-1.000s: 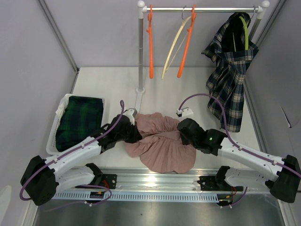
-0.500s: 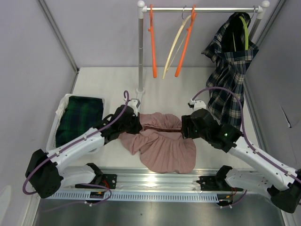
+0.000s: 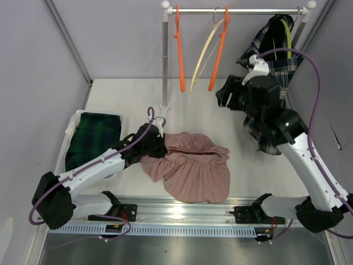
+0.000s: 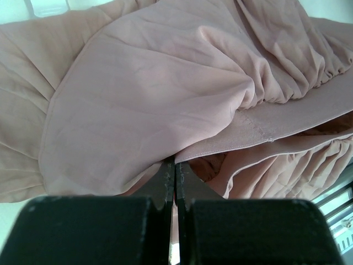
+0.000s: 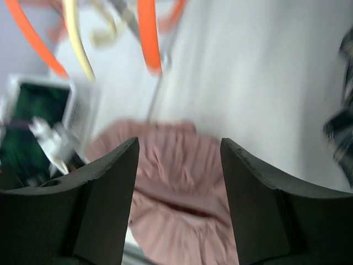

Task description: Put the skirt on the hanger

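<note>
The second orange hanger (image 3: 221, 44) hangs bare, outward of my right gripper. I will next move my right gripper outward, tilt its open fingers up toward the bar (image 3: 237, 10) and close on that hanger.
The pink skirt (image 3: 196, 168) lies crumpled on the table near the front, its waistband (image 4: 287, 118) open toward the rail. My left gripper (image 3: 157, 146) is low at the skirt's left end, shut on the waistband edge (image 4: 175, 164). My right gripper (image 3: 223, 98) is raised high and open, with nothing between its fingers, just right of the hangers. The right wrist view looks down on the skirt (image 5: 182, 187) far below. An orange hanger (image 3: 179, 49), a cream hanger (image 3: 203, 55) and a second orange hanger (image 3: 219, 52) hang bare on the rail (image 3: 237, 10).
A plaid skirt (image 3: 270, 105) on a green hanger (image 3: 286, 33) hangs at the rail's right end, behind my right arm. A white basket (image 3: 70, 130) holding dark green plaid cloth (image 3: 94, 141) sits at the left. The rail's post (image 3: 164, 61) stands behind the skirt.
My right gripper opened, let go of the skirt's right end and rose up and back toward the rail. The skirt's right side settled on the table. My left gripper kept its hold.
</note>
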You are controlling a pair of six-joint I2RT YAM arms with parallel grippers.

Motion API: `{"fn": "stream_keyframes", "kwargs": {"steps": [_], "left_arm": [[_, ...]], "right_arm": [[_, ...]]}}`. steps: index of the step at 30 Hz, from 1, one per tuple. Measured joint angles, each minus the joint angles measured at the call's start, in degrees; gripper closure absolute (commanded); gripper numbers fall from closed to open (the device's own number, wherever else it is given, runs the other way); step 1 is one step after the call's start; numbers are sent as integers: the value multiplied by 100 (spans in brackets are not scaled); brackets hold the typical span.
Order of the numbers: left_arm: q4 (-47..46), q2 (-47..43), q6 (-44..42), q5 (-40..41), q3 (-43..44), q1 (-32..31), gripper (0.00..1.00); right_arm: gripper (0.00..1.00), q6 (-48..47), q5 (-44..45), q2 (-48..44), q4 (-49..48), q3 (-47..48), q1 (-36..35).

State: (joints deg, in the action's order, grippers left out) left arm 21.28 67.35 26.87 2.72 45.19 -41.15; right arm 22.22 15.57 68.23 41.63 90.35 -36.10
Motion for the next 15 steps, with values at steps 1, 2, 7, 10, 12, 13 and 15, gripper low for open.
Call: {"fn": "stream_keyframes", "kwargs": {"steps": [1, 2, 7, 10, 12, 13, 15], "left_arm": [[0, 26, 0, -7, 0, 0, 100], [2, 57, 0, -9, 2, -4, 100], [31, 133, 0, -13, 4, -15, 100], [33, 136, -2, -13, 4, -15, 100], [31, 142, -2, -13, 4, -22, 100], [31, 155, -2, -15, 4, -24, 100], [31, 184, -7, -17, 4, -28, 100]], "right_arm": [[33, -35, -15, 175, -76, 280, 131], [32, -68, -22, 361, -118, 566, 236], [29, -245, -9, 1150, -494, 1497, 636], [28, -326, -24, 1517, -625, 1860, 841], [28, -369, -63, 1755, -682, 2131, 962], [28, -391, -70, 1888, -684, 2293, 999], [27, -433, -83, 2114, -723, 2592, 1058]]}}
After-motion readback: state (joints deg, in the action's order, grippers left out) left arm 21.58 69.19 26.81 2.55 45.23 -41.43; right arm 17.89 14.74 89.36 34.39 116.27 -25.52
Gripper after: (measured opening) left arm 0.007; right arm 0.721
